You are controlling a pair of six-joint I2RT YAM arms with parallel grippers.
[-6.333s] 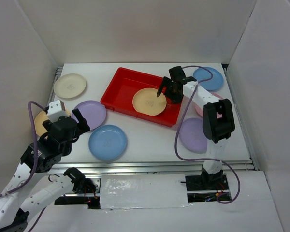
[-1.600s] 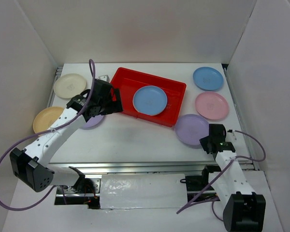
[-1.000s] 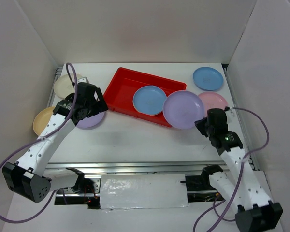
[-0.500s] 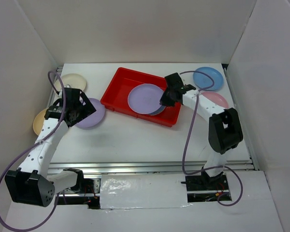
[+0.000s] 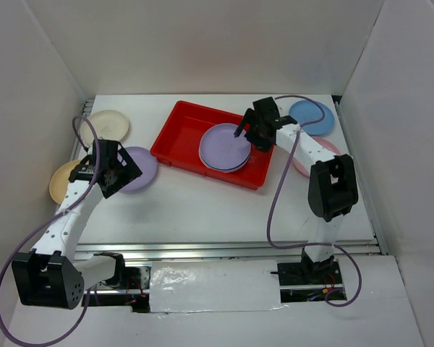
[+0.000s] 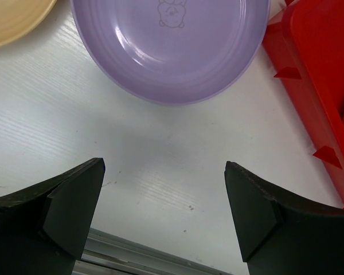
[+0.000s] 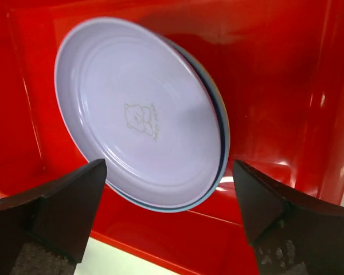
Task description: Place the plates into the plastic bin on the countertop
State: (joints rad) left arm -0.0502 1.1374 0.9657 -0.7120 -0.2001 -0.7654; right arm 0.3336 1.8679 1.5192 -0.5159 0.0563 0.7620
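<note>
The purple plate's near rim toward the yellow-orange plate (image 6: 117,82) lies below my left gripper, outside its fingers. My left gripper lowers and turns to straddle that rim next.
The red plastic bin (image 5: 175,135) lies at the middle back of the countertop (image 5: 217,210). In it a purple plate (image 5: 224,147) lies on top of a blue plate, whose rim shows in the right wrist view (image 7: 222,140). My right gripper (image 5: 247,132) is open and empty just above that stack; the purple plate (image 7: 137,137) lies between and beyond its fingers. My left gripper (image 5: 123,181) is open and empty near a second purple plate (image 5: 141,166), which fills the top of the left wrist view (image 6: 169,46).
A cream plate (image 5: 105,127) lies at the back left and a yellow-orange plate (image 5: 60,182) at the left edge. A blue plate (image 5: 316,116) and a pink plate (image 5: 320,155) lie to the right, the pink one partly under the right arm. White walls enclose the table.
The right gripper has let go of the purple plate, which now lies flat on the stack in the bin. The left gripper has come away from the bin and is still well above the table, near the other purple plate.
</note>
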